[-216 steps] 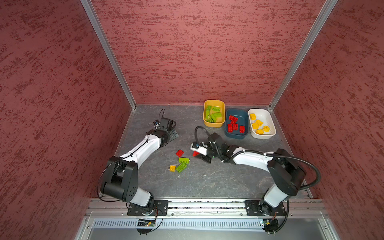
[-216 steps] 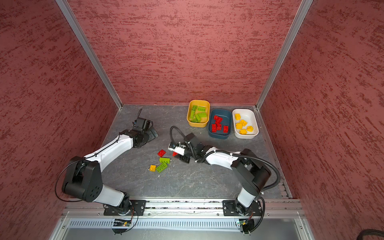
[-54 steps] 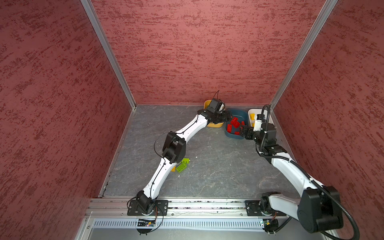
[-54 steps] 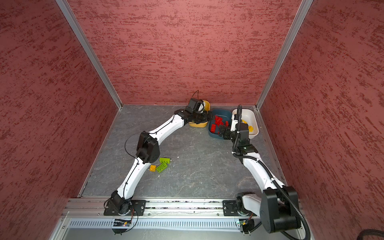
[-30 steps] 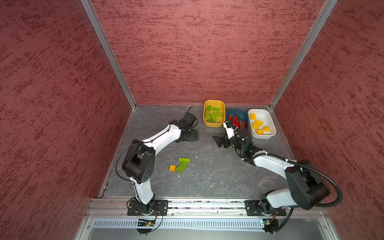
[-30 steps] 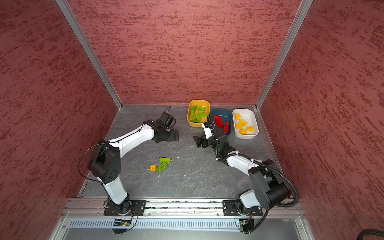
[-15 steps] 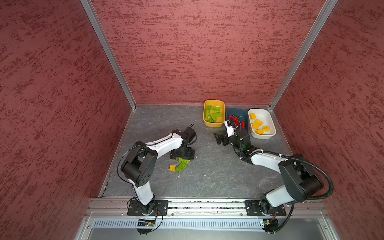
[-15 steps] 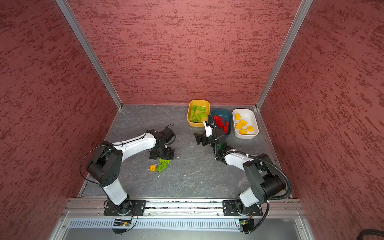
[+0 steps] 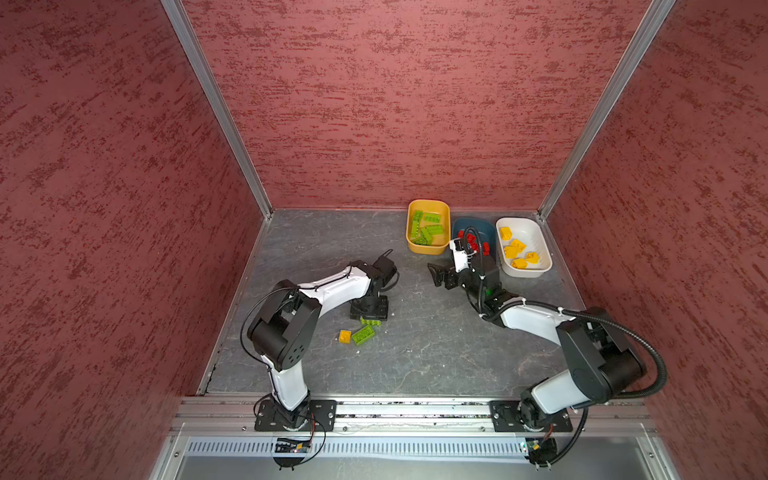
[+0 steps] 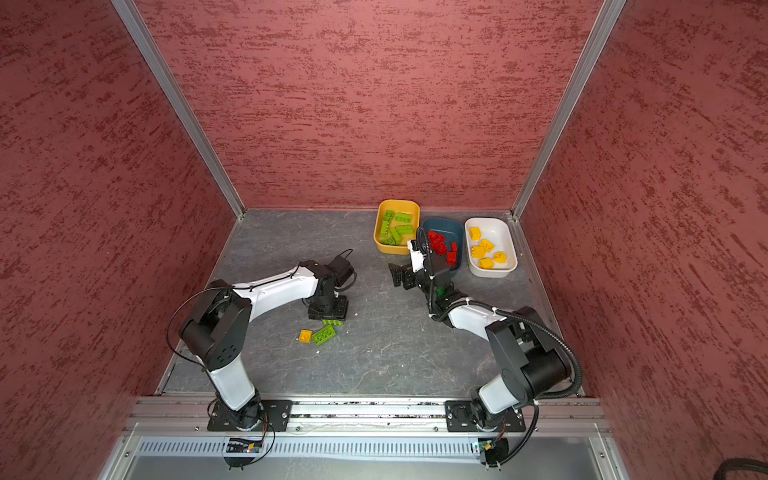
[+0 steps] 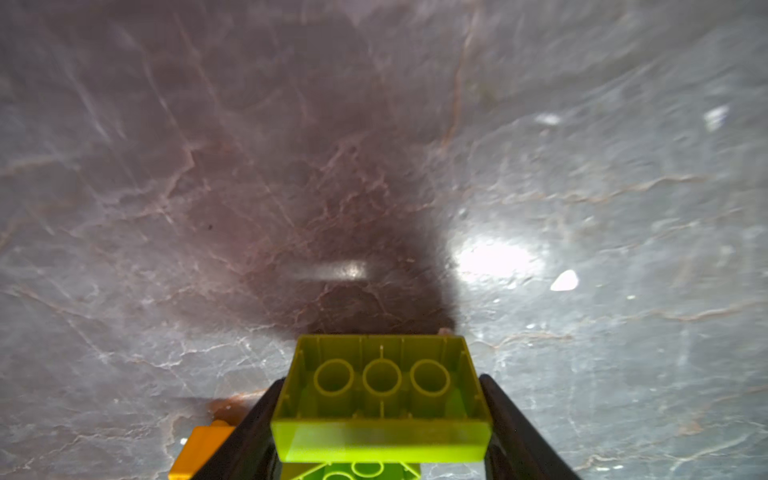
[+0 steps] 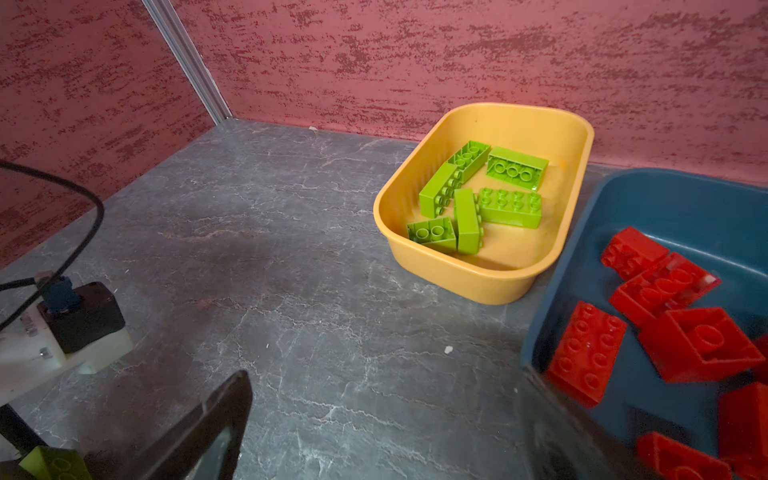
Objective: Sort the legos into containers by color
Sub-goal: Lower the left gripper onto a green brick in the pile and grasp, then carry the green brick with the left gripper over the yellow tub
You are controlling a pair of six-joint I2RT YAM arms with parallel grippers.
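My left gripper carries the oblong green lego outward over the yellow-orange tub point(image 9: 428, 251) next and releases it, since that tub already holds green legos.
My left gripper point(image 9: 369, 309) points down at the floor left of the middle, shut on an oblong lime green lego point(image 9: 371, 321). In the left wrist view this brick point(image 11: 380, 395) lies hollow side up with a black finger against each end. Another green lego point(image 9: 363, 334) and a small yellow lego point(image 9: 344, 336) lie just in front of it. My right gripper point(image 9: 440, 276) hovers open and empty beside the containers. The yellow-orange tub point(image 9: 428, 251) holds green legos, the teal tub point(image 12: 665, 199) red ones, the white tub point(image 9: 523, 272) yellow ones.
The three tubs stand in a row at the back right, near the rear wall. Red textured walls close in the grey stone-patterned floor point(image 9: 415, 357) on three sides. A metal rail point(image 9: 395, 409) with both arm bases runs along the front.
My left gripper has come down over the loose legos and its jaws have closed onto the green brick. The right arm has moved up and across, and its gripper has opened.
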